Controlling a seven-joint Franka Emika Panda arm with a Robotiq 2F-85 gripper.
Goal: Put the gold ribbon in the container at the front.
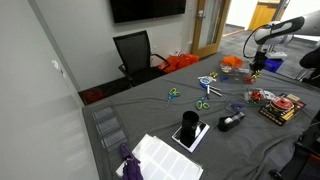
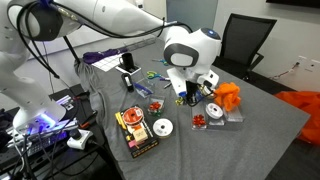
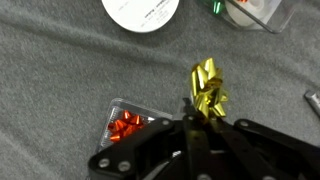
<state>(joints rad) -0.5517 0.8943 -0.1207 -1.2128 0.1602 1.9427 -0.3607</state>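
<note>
The gold ribbon in my gripper still hangs outside the container, so I will next carry it back toward my base and down into the clear container by the printed box.
The gold ribbon (image 3: 207, 90) is a shiny gold bow. In the wrist view it sits at the tips of my gripper (image 3: 203, 112), whose fingers are shut on its lower part, above the grey cloth. A clear plastic container (image 3: 128, 125) holding a red bow lies just to the left of the fingers. In an exterior view my gripper (image 2: 190, 93) hangs over the table between two clear containers with red bows (image 2: 155, 106) (image 2: 206, 121). In an exterior view the gripper (image 1: 254, 72) is at the table's far end.
A white tape roll (image 3: 141, 9) lies ahead in the wrist view. An orange crumpled object (image 2: 229, 97), white rolls (image 2: 162, 127), a flat printed box (image 2: 136, 131), scissors (image 1: 203, 104), a black device (image 1: 190, 128) and white paper (image 1: 163, 158) lie on the grey table (image 1: 150, 120).
</note>
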